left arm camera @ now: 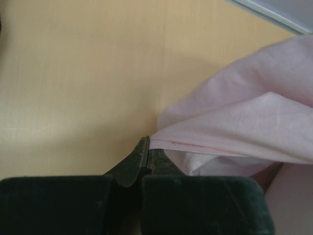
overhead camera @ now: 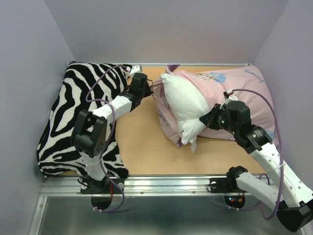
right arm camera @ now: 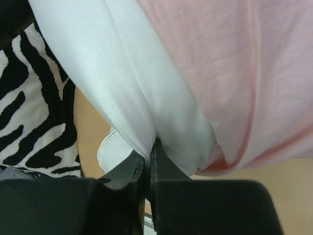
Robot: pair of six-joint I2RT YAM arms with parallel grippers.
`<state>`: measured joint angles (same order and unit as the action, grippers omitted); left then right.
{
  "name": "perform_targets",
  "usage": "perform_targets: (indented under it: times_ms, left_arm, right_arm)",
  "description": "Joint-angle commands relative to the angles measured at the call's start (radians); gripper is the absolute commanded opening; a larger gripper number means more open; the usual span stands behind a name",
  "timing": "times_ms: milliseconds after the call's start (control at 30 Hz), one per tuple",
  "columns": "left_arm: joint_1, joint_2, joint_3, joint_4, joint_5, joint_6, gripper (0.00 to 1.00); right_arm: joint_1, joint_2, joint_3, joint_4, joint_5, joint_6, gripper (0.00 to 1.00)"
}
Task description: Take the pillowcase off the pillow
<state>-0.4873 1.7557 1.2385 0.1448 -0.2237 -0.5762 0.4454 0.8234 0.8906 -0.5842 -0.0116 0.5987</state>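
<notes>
The pillowcase's open end (overhead camera: 159,91) lies outward, left in the top view, so my right gripper should pull the half-covered pillow there and release it.
The white pillow (overhead camera: 183,103) sticks halfway out of the pink pillowcase (overhead camera: 244,88) at the table's right back. At the open left end of the case, my left gripper (overhead camera: 148,89) is shut on the hem. The left wrist view shows the pale pink pillowcase (left arm camera: 244,122) edge pinched at the tips of my left gripper (left arm camera: 146,146). My right gripper (overhead camera: 208,119) is shut on the pillow's near side. In the right wrist view, white pillow (right arm camera: 122,73) fabric is clamped in my right gripper (right arm camera: 150,149), with the pillowcase (right arm camera: 244,73) bunched to the right of it.
A black-and-white zebra-striped pillow (overhead camera: 73,112) fills the left side of the table, under my left arm, and shows in the right wrist view as zebra fabric (right arm camera: 29,117). Bare wooden tabletop (overhead camera: 142,142) lies between the two pillows. Grey walls (overhead camera: 29,58) close in both sides and the back.
</notes>
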Motion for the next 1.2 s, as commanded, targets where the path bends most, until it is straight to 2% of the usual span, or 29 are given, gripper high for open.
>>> perform_targets:
  times_ms: [0,133,300,400,433,533,567,733,867,967,1100,1133,1167]
  left_arm:
    - [0.141,0.077,0.128,0.006,-0.059,0.009,0.0]
    - [0.131,0.165,0.203,-0.019,0.035,0.055,0.0]
    - [0.072,0.202,0.084,0.134,0.138,0.064,0.01]
    - [0.036,0.212,0.014,0.209,0.191,0.055,0.06]
    - [0.018,0.214,0.004,0.255,0.248,0.052,0.11]
    - [0.012,0.191,-0.01,0.288,0.294,0.029,0.22]
    - [0.013,0.156,-0.02,0.3,0.316,0.026,0.31]
    - [0.032,0.033,-0.045,0.305,0.429,0.003,0.52]
    - [0.067,-0.117,-0.135,0.3,0.423,-0.072,0.53]
    - [0.072,-0.23,-0.221,0.23,0.302,-0.122,0.57]
    - [0.059,-0.352,-0.264,0.197,0.29,-0.117,0.61]
    - [0.04,-0.378,-0.287,0.184,0.293,-0.117,0.67]
    - [0.026,-0.439,-0.301,0.18,0.285,-0.119,0.81]
  right_arm:
    - [-0.011,-0.053,0.062,-0.077,0.03,-0.005,0.0]
    - [-0.013,-0.04,0.09,-0.066,-0.013,0.003,0.01]
    - [-0.011,0.077,0.23,0.017,-0.103,0.007,0.01]
    - [-0.011,0.161,0.312,0.093,-0.181,0.01,0.0]
    - [-0.011,0.213,0.356,0.122,-0.212,0.012,0.0]
    - [-0.011,0.276,0.398,0.159,-0.223,0.019,0.0]
    - [-0.011,0.305,0.412,0.182,-0.217,0.021,0.01]
    - [-0.011,0.382,0.452,0.233,-0.215,0.03,0.0]
    - [-0.011,0.419,0.475,0.257,-0.188,0.036,0.0]
    - [-0.011,0.447,0.495,0.27,-0.179,0.038,0.0]
    - [-0.011,0.493,0.501,0.322,-0.231,0.064,0.0]
    - [-0.01,0.511,0.498,0.354,-0.241,0.072,0.01]
    - [0.001,0.522,0.489,0.375,-0.26,0.087,0.01]
